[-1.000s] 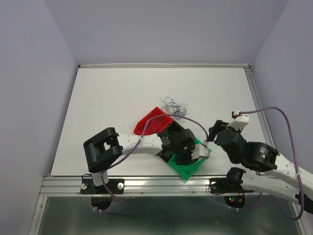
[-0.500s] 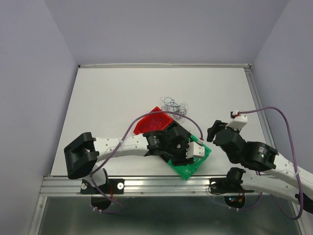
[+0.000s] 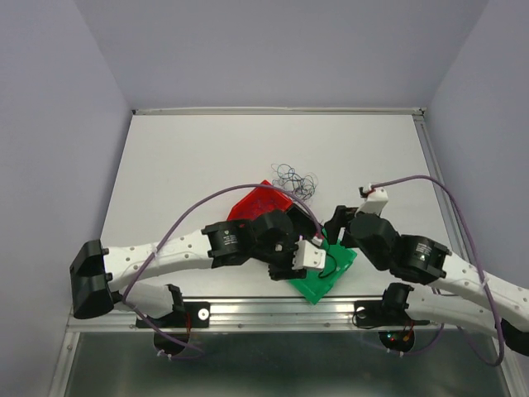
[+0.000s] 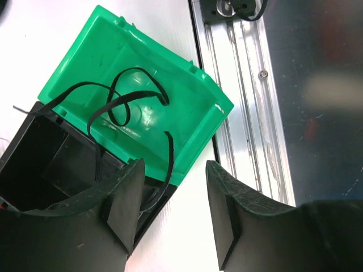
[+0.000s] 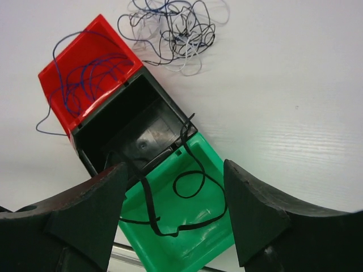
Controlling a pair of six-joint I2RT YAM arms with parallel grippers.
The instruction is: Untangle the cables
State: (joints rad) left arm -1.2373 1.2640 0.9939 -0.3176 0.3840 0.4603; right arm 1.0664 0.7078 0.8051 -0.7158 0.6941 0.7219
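Note:
The black cable arches over the green bin's rim into the black bin (image 5: 122,122). My right gripper will lower toward the black bin next and turn onto the arching part of the cable.
A tangle of thin black, white and blue-purple cables (image 5: 173,28) lies on the table (image 3: 190,165) behind three joined bins, and shows as the tangle (image 3: 296,178) from above. A blue cable (image 5: 85,76) sits in the red bin (image 5: 108,39). A black cable (image 4: 133,105) is looped in the green bin (image 4: 187,85), one end trailing over the rim into the black bin (image 5: 122,122). My left gripper (image 4: 176,221) hovers open over the green bin's near corner, holding nothing. My right gripper (image 5: 174,192) hangs open above the green bin (image 5: 195,243), also empty.
The metal rail (image 4: 249,102) of the table's near edge runs right beside the green bin (image 3: 331,281). Both arms crowd over the bins, the left gripper (image 3: 289,269) and right gripper (image 3: 333,230) close together. Mauve arm hoses (image 3: 413,182) arc above.
The left gripper has opened over the green bin, and its arm has stretched out low to the left. The right gripper has moved left toward the bins and opened slightly wider.

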